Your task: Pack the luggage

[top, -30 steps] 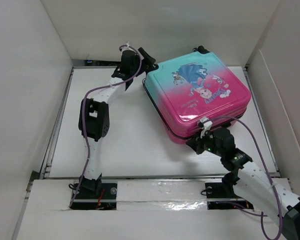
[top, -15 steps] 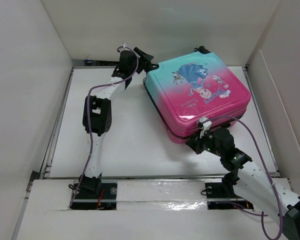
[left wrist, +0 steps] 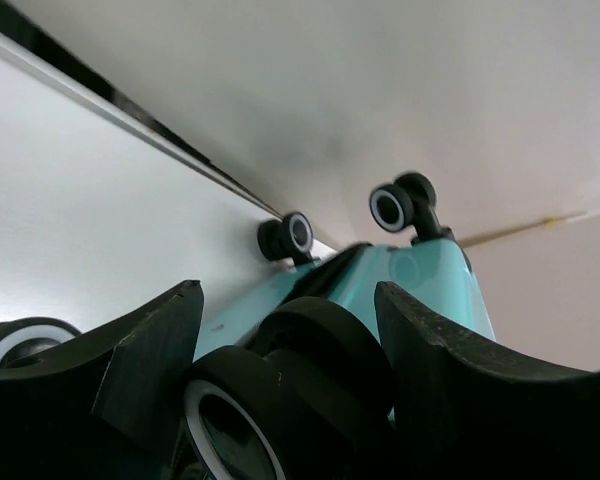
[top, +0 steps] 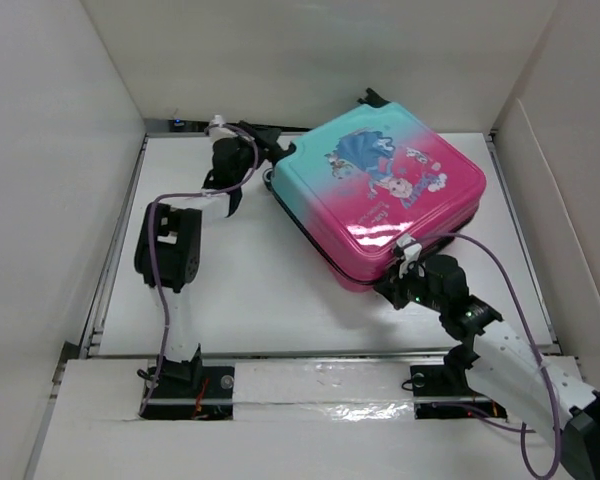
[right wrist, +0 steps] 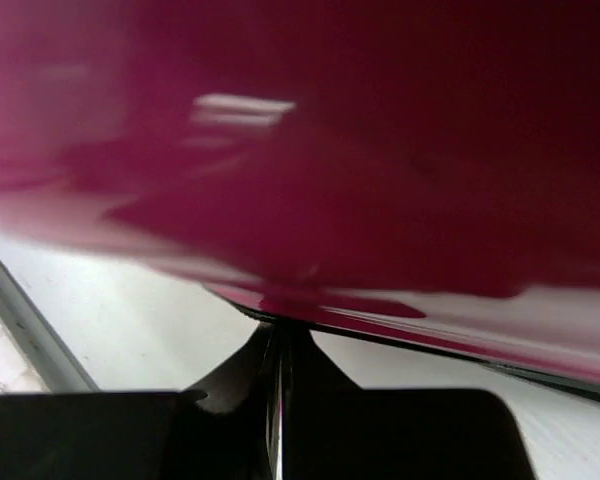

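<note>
Bare tabletop lies behind my left gripper and to its left in the top view. I will next drag the wheel there, square the slanted luggage and release it.
The luggage (top: pixel 380 190) lies flat and closed on the white table, teal at the far left, pink at the near right, princess picture up. My left gripper (top: pixel 270 160) is at its far left corner. In the left wrist view my left gripper (left wrist: pixel 288 300) has both fingers pressed on one black wheel (left wrist: pixel 310 370), with the teal shell (left wrist: pixel 430 280) behind it. My right gripper (top: pixel 400 287) is at the near pink edge. In the right wrist view my right gripper (right wrist: pixel 277 330) is shut, its tips touching the dark seam under the pink shell (right wrist: pixel 330 120).
White walls enclose the table on the left, back and right. A black rail (top: pixel 180 125) runs along the back left edge. Two more luggage wheels (left wrist: pixel 290 235) point at the back wall. The left arm's elbow (top: pixel 165 245) stands over the left half of the table.
The luggage has slid left and turned a little with the left gripper on its wheel. The left arm's elbow swung left. The right gripper stayed at the pink edge.
</note>
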{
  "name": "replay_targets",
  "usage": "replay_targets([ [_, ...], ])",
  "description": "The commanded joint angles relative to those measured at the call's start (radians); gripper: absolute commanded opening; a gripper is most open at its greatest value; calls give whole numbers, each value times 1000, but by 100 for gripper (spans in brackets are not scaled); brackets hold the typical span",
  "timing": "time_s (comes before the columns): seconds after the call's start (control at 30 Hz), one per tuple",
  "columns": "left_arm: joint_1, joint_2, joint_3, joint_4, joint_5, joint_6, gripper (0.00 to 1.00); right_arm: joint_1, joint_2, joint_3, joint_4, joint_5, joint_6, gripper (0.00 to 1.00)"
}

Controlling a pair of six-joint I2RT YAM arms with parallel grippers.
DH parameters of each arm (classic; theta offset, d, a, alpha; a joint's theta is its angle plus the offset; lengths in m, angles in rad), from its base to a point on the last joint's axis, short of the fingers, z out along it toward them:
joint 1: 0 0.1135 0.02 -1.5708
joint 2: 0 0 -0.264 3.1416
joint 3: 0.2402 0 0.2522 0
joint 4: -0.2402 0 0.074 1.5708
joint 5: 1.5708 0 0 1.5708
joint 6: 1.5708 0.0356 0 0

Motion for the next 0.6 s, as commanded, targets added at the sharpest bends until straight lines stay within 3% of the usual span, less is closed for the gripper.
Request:
replay_targets([
  [0.0, 93, -197, -261, 268, 25, -17, 0, -46, 105, 62, 257, -77, 48, 0],
  [0.1, 118, -301, -467, 380, 24, -42, 0, -47, 225, 140, 289, -126, 11, 0],
  [0.27, 129, -559, -841, 480, -96, -48, 0, -57, 373, 285, 315, -131, -29, 0],
  [0.37, 95, -720, -961, 431, -191, 1, 0, -82, 464, 388, 334, -167, -32, 0],
  [0.5, 72, -929, -1014, 209, -280, 59, 0, -129, 541, 436, 386, -164, -13, 0],
  [0.53, 72, -1005, -980, 140, -320, 77, 29, -160, 548, 431, 387, -177, -12, 0],
  [0.57, 72, -1039, -950, 67, -350, 117, 47, -172, 552, 422, 403, -178, -6, 0],
])
